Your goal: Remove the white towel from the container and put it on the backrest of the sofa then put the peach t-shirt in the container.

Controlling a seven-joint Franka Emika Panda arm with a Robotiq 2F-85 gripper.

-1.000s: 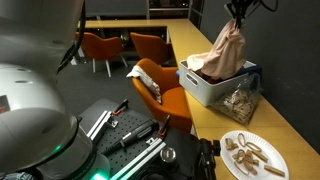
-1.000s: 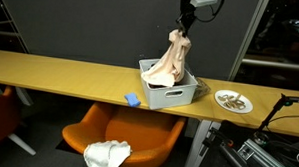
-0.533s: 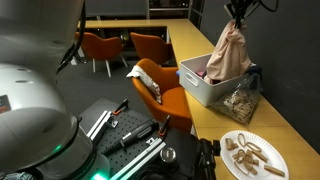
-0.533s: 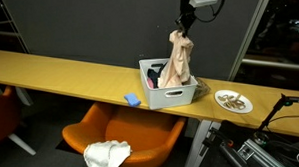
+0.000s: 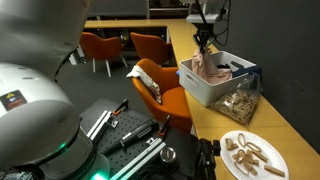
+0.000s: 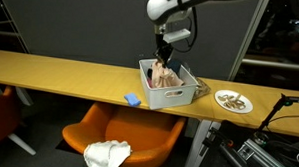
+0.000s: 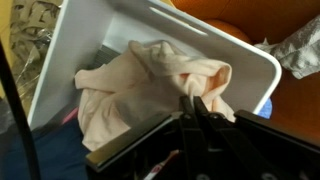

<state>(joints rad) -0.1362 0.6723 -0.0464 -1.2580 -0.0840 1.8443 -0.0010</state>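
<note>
My gripper next releases the t-shirt fold to drop between the white container's sides below it and then rises, as the rest already hangs inside.
The peach t-shirt (image 5: 212, 68) (image 6: 166, 78) lies bunched inside the white container (image 5: 205, 90) (image 6: 170, 98) on the wooden counter. In the wrist view it (image 7: 140, 80) covers only part of the container (image 7: 200, 28), beside dark clothes and bare floor. My gripper (image 5: 205, 45) (image 6: 163, 61) (image 7: 190, 101) is low over the container, its fingers shut on a fold of the t-shirt. The white towel (image 5: 148, 85) (image 6: 107, 154) lies on the orange chair below the counter; in the wrist view it (image 7: 300, 48) shows at the top right.
A white plate of brown rubber bands (image 5: 250, 152) (image 6: 232, 100) sits on the counter beside the container. A clear bag (image 5: 240, 100) leans against the container. A blue object (image 6: 132, 99) lies near the counter edge. More orange chairs (image 5: 150, 45) stand behind.
My gripper has come down from high above the container, lowering the hanging t-shirt so that it is now bunched inside the container.
</note>
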